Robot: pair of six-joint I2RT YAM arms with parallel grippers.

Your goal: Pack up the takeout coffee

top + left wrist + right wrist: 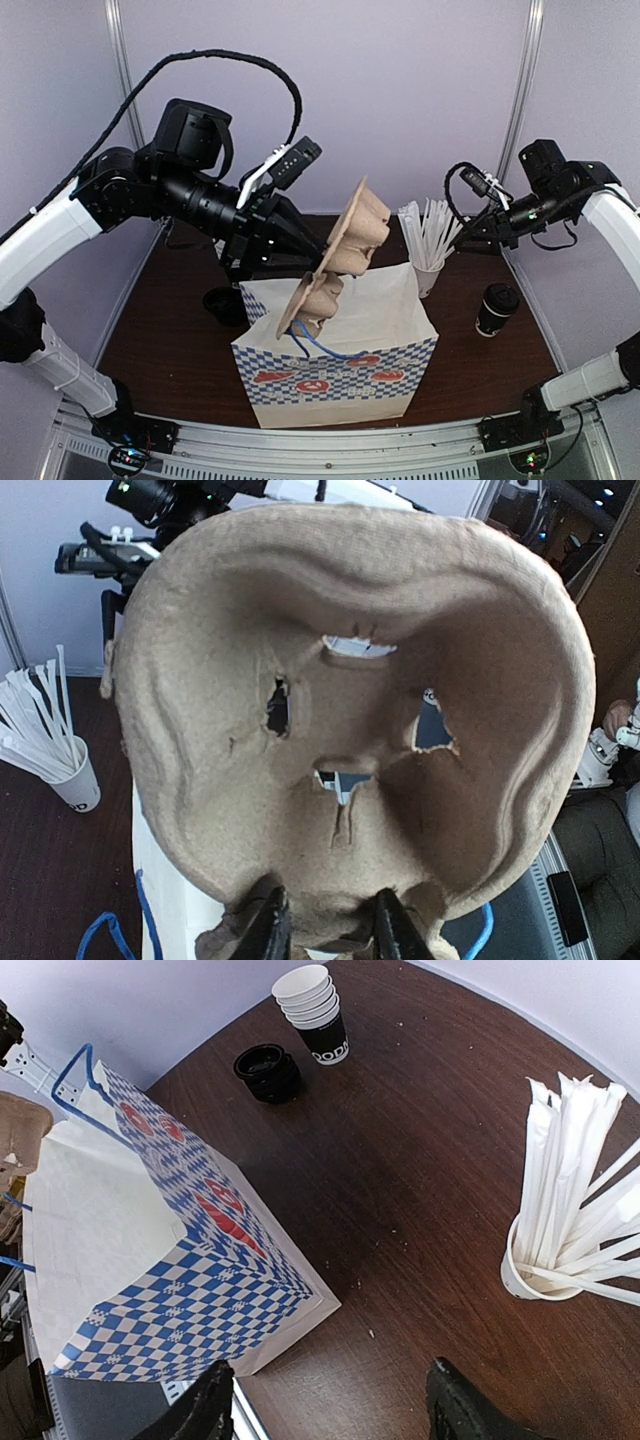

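My left gripper will move down into the bag's opening and tilt its fingers down to release the carrier flat, because the carrier is hanging on edge.
The takeout coffee, a small black lidded cup, stands on the table right of the bag; neither wrist view shows it. The blue-and-white checkered bag stands open at the front middle and also shows in the right wrist view. My left gripper is shut on a brown pulp cup carrier, held tilted on edge above the bag's mouth. In the left wrist view the carrier fills the frame, its narrow middle pinched in the gripper. My right gripper is open and empty, raised behind the coffee.
A white cup of white sticks stands right of the bag, near my right gripper. A stack of lidless black cups and a stack of black lids sit behind the bag on the left. Pale walls close the back and sides.
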